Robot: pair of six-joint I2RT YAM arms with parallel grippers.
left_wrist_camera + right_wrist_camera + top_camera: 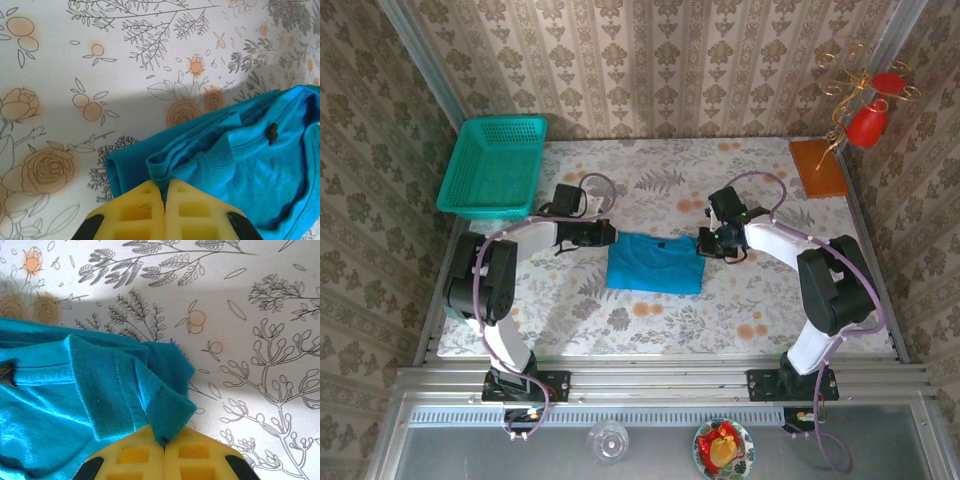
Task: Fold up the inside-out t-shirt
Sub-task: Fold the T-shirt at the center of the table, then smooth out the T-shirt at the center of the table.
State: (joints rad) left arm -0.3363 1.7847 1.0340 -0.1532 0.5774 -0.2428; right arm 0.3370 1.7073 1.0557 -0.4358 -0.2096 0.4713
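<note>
I should next lower my right gripper a little and release the raised corner, because the T-shirt (685, 250) (100, 385) is already folded into a small rectangle and that corner only needs to be laid down.
The inside-out t-shirt (655, 263), plain teal-blue, lies folded into a rough rectangle in the middle of the table. My left gripper (610, 236) is at its upper left corner, shut on a pinch of the shirt's edge (162, 172). My right gripper (704, 243) is at the upper right corner, shut on a raised corner of cloth (170, 412). In both wrist views the yellow fingers (142, 212) (142, 455) press together with fabric caught between them. A ribbed neckband (100, 385) runs beside the right grip.
A turquoise mesh basket (495, 165) stands at the back left of the flowered table (770, 310). At the back right lies an orange-brown board (817, 166) with a gold stand holding red ornaments (868, 122). A glass (608, 440) and a bowl (724, 449) sit below the front rail.
</note>
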